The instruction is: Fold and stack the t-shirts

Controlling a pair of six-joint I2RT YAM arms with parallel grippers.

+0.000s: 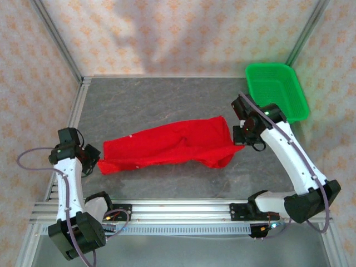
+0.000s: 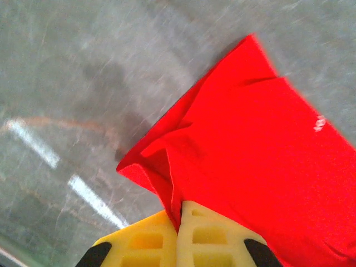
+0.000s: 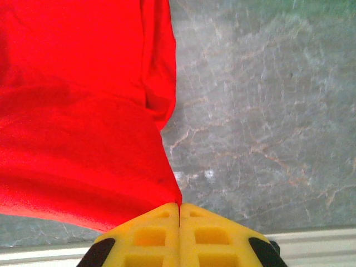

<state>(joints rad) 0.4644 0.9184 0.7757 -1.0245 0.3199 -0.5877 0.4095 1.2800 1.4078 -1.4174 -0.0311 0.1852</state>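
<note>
I should next move my right gripper outward and down to let go of the t-shirt's edge over the t-shirt's far corner nearest the basket, because that spot is outward and below my gripper.
The red t-shirt (image 1: 169,144) is stretched across the middle of the grey table between both arms, its plain side showing, the print hidden. At its left end my left gripper (image 1: 95,157) is shut on a corner of the cloth; in the left wrist view the t-shirt (image 2: 261,161) runs into the closed yellow fingers (image 2: 144,242) of that gripper (image 2: 179,214). My right gripper (image 1: 243,137) is shut on the right end; the right wrist view shows the t-shirt (image 3: 78,117) pinched to a point in that gripper (image 3: 179,204), held above the table.
A green mesh basket (image 1: 276,89) stands at the back right corner, just behind the right arm. Patterned walls close the back and sides. An aluminium rail (image 1: 178,208) runs along the near edge. Bare grey tabletop (image 1: 156,100) lies behind the shirt.
</note>
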